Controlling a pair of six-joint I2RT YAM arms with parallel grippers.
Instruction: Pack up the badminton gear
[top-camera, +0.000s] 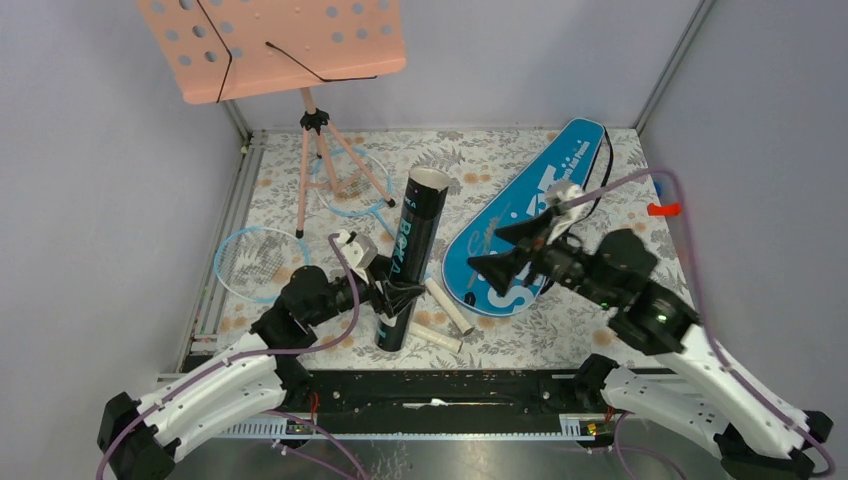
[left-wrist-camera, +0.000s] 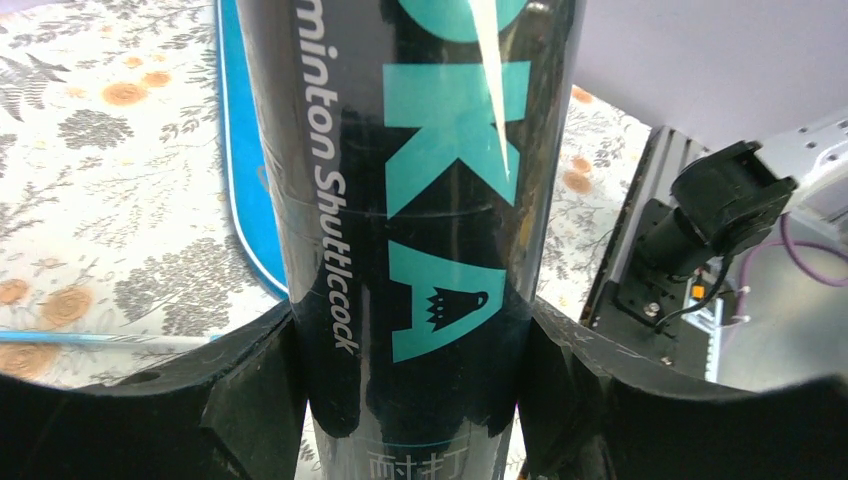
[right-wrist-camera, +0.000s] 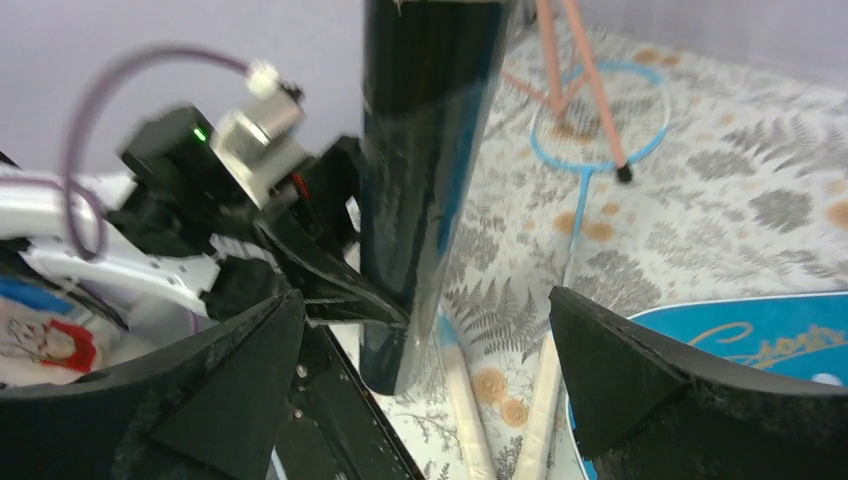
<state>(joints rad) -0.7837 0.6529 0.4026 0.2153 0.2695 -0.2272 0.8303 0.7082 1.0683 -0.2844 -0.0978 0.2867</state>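
Next I need to move my right gripper left in the top view and close it around the tube's body above my left gripper, because that part of the tube is uncovered.
A dark shuttlecock tube (top-camera: 412, 252) with teal lettering stands upright near the table's front, its open top up. My left gripper (top-camera: 398, 297) is shut on the tube (left-wrist-camera: 420, 200) low on its body. My right gripper (top-camera: 500, 252) is open and empty, over the lower end of the blue "SPORT" bag (top-camera: 525, 215), facing the tube (right-wrist-camera: 425, 150). Two light-blue rackets (top-camera: 262, 260) lie left of the tube; their cream handles (top-camera: 447, 305) run under it. The bag also shows in the right wrist view (right-wrist-camera: 740, 340). No shuttlecock is visible.
A pink perforated music stand (top-camera: 270, 45) on a tripod (top-camera: 315, 160) stands at the back left, its legs over one racket head. Grey walls close the back and sides. A black rail (top-camera: 440, 385) runs along the near edge.
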